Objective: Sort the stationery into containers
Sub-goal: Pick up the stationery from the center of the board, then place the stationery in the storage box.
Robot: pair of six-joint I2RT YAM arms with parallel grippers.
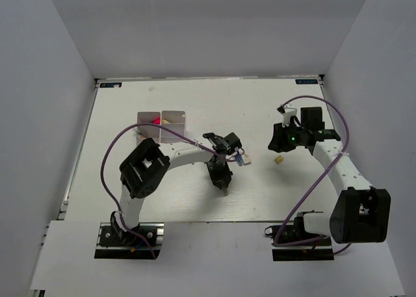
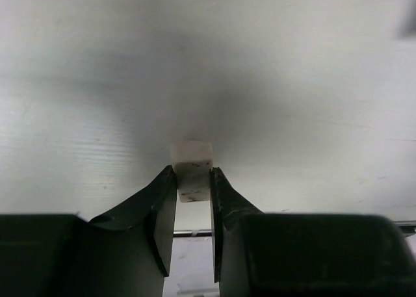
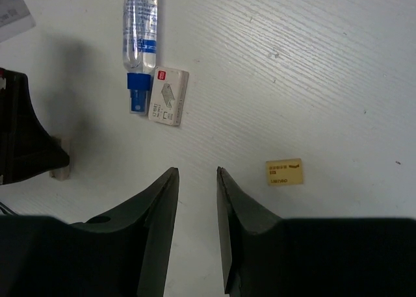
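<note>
My left gripper lifts the eraser outward over the organizer's empty section next and releases, since that section lies outward and to the gripper's left in the top view.
My left gripper is shut on a small beige eraser, held at the table surface; I cannot tell whether it is lifted. In the top view this gripper points down at mid-table. My right gripper is open and empty above bare table, also seen in the top view. A clear blue-capped tube and a small white box lie ahead of it to the left. A small yellow eraser lies just to its right. The white organizer stands at the back left.
The organizer holds something red and something yellow in its compartments. The left gripper with its eraser shows at the left edge of the right wrist view. Grey walls enclose the white table.
</note>
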